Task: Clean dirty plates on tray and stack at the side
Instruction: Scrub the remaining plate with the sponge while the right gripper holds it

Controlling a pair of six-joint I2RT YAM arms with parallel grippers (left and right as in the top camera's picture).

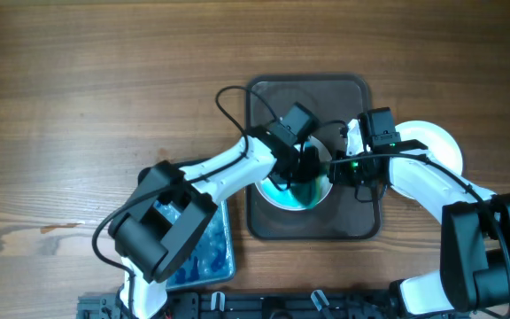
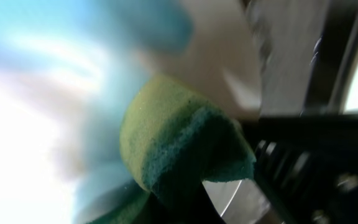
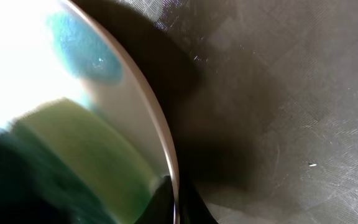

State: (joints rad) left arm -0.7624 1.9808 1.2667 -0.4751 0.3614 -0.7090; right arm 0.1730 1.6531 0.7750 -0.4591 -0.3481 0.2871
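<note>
My left gripper rises off the plate next, crosses over the open blue tub (image 1: 209,237) to its left in the overhead view, and opens while still high to drop the sponge in.
A white plate (image 1: 301,193) with blue smears lies on the dark brown tray (image 1: 268,221). My left gripper (image 1: 297,168) is shut on a green sponge (image 2: 179,143) and holds it at the plate's right side, near the rim. My right gripper (image 1: 348,170) is shut on the plate's right rim (image 3: 166,155), its fingers pinching the edge. In the right wrist view the sponge (image 3: 73,155) and a blue smear (image 3: 86,46) show on the plate. A plain white plate (image 1: 439,142) lies on the table right of the tray, partly under my right arm. A third plate is not visible.
A blue tub (image 1: 209,257) stands at the front left beside the tray, partly under my left arm. Wooden tabletop (image 1: 78,106) lies to the left and behind.
</note>
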